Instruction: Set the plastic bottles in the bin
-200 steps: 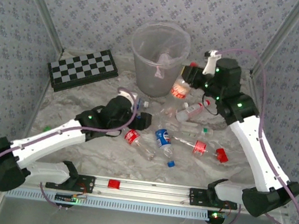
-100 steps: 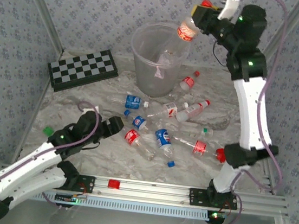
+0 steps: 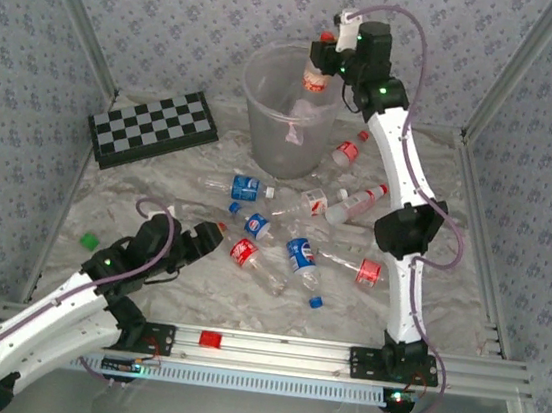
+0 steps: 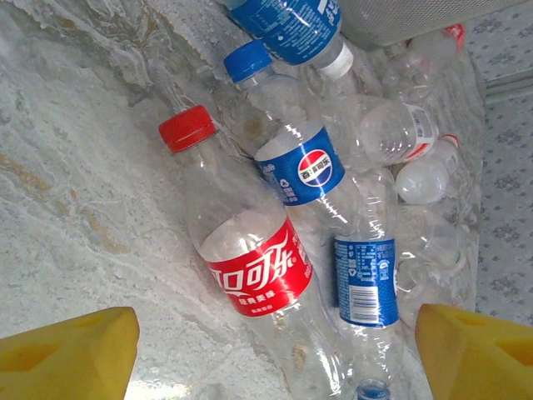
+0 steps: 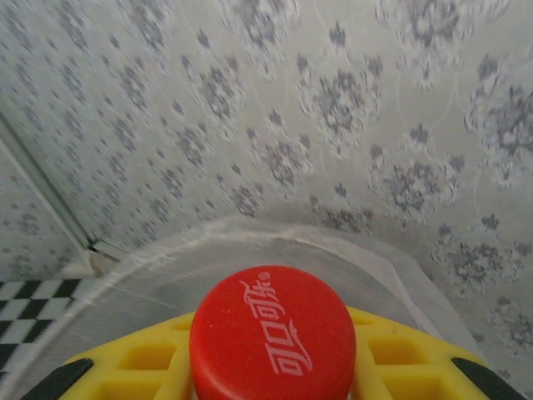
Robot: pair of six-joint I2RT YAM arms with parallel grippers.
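Note:
My right gripper dips slightly next and releases the bottle, already hanging inside the bin's rim, since the bin's opening (image 3: 286, 79) (image 5: 196, 279) lies below the gripper.
My right gripper (image 3: 323, 59) is shut on a red-capped, red-labelled plastic bottle (image 3: 315, 76), which hangs neck-up over the mouth of the bin (image 3: 259, 106). In the right wrist view the red cap (image 5: 273, 333) sits between the yellow fingers (image 5: 133, 363), with the bin's rim (image 5: 250, 237) below. Several more plastic bottles lie on the table in front of the bin, with red labels (image 3: 243, 253) or blue labels (image 3: 300, 255). My left gripper (image 3: 209, 241) is open, just left of them. Its wrist view looks down on a red-label bottle (image 4: 254, 271) and a blue-label one (image 4: 304, 171) between the wide yellow fingertips (image 4: 71, 350).
A black-and-white chessboard (image 3: 150, 128) lies at the back left. Loose caps are scattered about: green (image 3: 88, 240) at the left, blue (image 3: 316, 300) near the front, red (image 3: 209, 338) on the front rail. Patterned walls close in on three sides.
My right arm has swung left with its bottle, from beside the bin across to a spot over its mouth. My left arm drew back from the pile and now holds near the red-capped bottle.

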